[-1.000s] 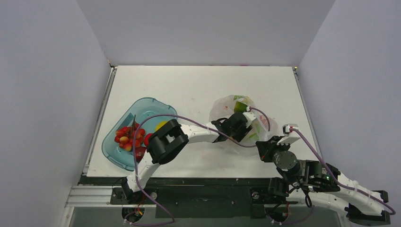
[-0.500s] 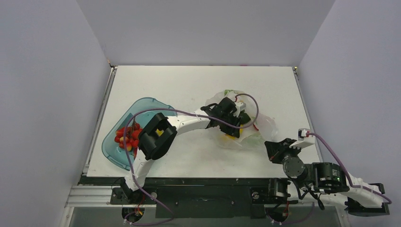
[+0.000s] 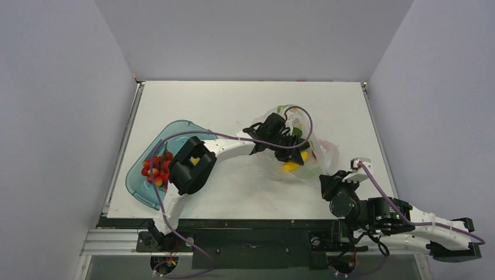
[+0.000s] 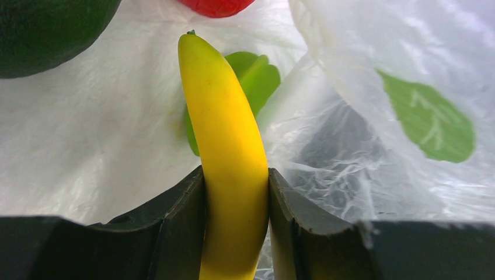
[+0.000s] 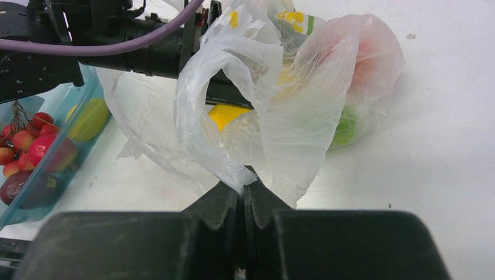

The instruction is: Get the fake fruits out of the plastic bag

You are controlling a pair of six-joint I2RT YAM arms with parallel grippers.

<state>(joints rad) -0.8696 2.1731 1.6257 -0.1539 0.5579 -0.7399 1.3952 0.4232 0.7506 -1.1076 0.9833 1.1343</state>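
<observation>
The tray's far end (image 3: 184, 127) is to the left of my left gripper in the top view, so my left gripper should lift clear next, then go down into that end and let go of the banana.
The plastic bag (image 3: 323, 153) lies crumpled at the table's middle right, its mouth facing left. My left gripper (image 3: 290, 154) reaches inside it and is shut on a yellow banana (image 4: 225, 146), whose sides press against both fingers. Deeper in the bag lie a red fruit (image 4: 216, 4), a dark green fruit (image 4: 46, 29) and a green piece (image 4: 257, 76). My right gripper (image 5: 242, 185) is shut on a pinched fold of the bag (image 5: 292, 116) at its near edge. Through the film show the banana (image 5: 225, 114), a reddish fruit (image 5: 368, 52) and a green fruit (image 5: 347, 125).
A teal-blue tray (image 3: 175, 125) sits at the left, holding a cluster of red berries (image 3: 154, 169) and a yellow-green fruit (image 5: 87, 119). A purple cable (image 3: 233, 142) runs along the left arm. Walls close in the table on the left, right and far sides.
My left gripper has closed on the banana and lifted it. The right gripper swung right, then back left, still pinching the bag, which shifted with it.
</observation>
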